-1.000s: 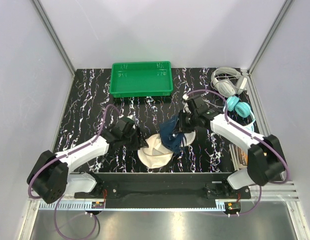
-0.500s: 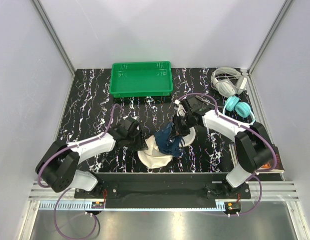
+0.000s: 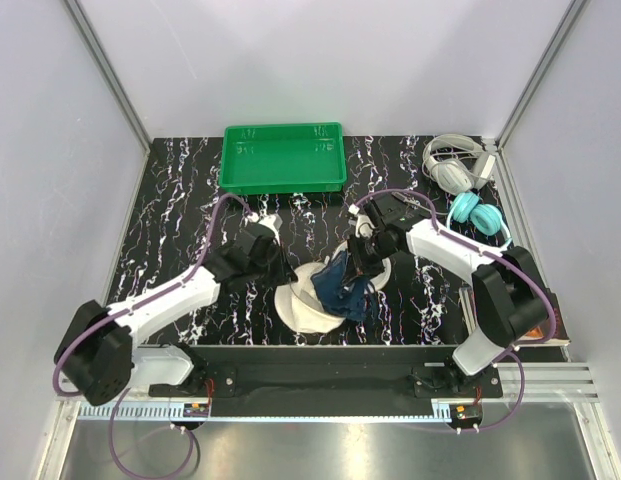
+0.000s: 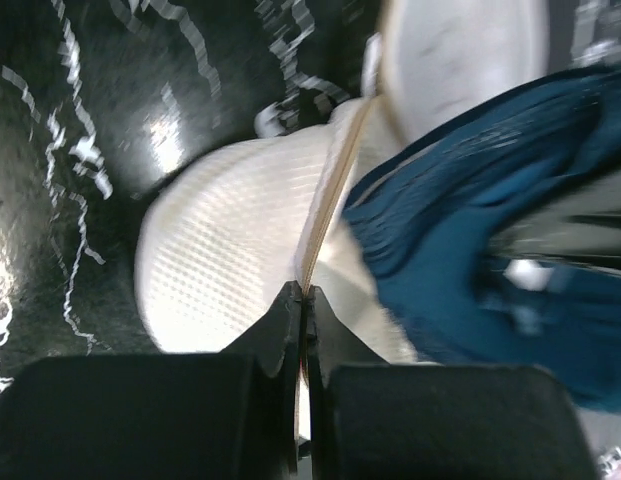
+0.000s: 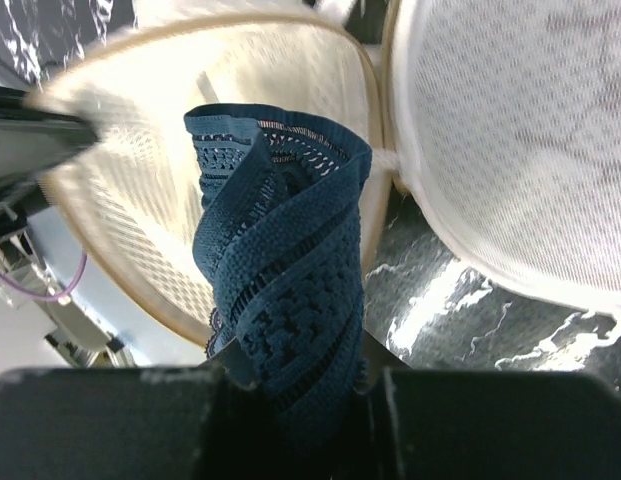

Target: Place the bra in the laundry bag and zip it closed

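The bra goes down to my right gripper's left in the top view next, and the gripper releases it inside the laundry bag's opening (image 3: 312, 289) (image 5: 162, 172), which lies below it that way.
The cream mesh laundry bag (image 3: 302, 305) lies open on the black marbled table near the front edge, its round lid flap (image 5: 510, 150) folded to the right. My left gripper (image 4: 303, 292) is shut on the bag's tan zipper rim (image 4: 325, 215) at its left side. My right gripper (image 5: 298, 372) is shut on the dark navy bra (image 5: 285, 250), which hangs bunched over the bag's open mouth (image 5: 150, 190). In the top view the bra (image 3: 342, 283) covers the bag's right half between both grippers.
A green plastic tray (image 3: 283, 157) stands at the back centre. White headphones (image 3: 452, 165) and teal headphones (image 3: 476, 212) lie at the back right. A flat object with an orange patch (image 3: 535, 325) sits at the right front edge.
My left gripper has closed on the bag's zipper rim. My right gripper has carried the bra down and left, from above the bag's right side to over its mouth.
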Tool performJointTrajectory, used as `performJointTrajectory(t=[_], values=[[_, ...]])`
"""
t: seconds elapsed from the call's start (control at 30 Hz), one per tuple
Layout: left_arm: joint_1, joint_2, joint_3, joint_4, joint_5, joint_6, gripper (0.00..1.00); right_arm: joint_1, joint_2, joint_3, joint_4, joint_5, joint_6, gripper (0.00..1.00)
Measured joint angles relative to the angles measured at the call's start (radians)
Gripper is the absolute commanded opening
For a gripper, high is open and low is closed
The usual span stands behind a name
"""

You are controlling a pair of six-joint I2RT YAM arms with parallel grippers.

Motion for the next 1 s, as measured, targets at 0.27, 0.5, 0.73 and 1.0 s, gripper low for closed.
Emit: performJointTrajectory(t=[0.27, 0.5, 0.73, 1.0], values=[[-0.05, -0.05, 0.074, 0.008, 0.011, -0.002, 0.0, 0.019, -0.009, 0.0, -0.012, -0.044, 0.014, 0.0], [-0.126, -0.052, 0.077, 0.016, 0.016, -0.038, 0.0, 0.039, -0.026, -0.153, 0.328, -0.047, 0.3, 0.0], [-0.141, -0.116, 0.021, 0.064, 0.018, -0.093, 0.0, 0.048, -0.038, -0.437, 0.815, 0.042, 0.705, 0.0], [-0.142, -0.14, -0.037, 0.106, 0.019, -0.133, 0.44, 0.119, -0.016, -0.481, 1.095, 0.159, 0.885, 0.0]])
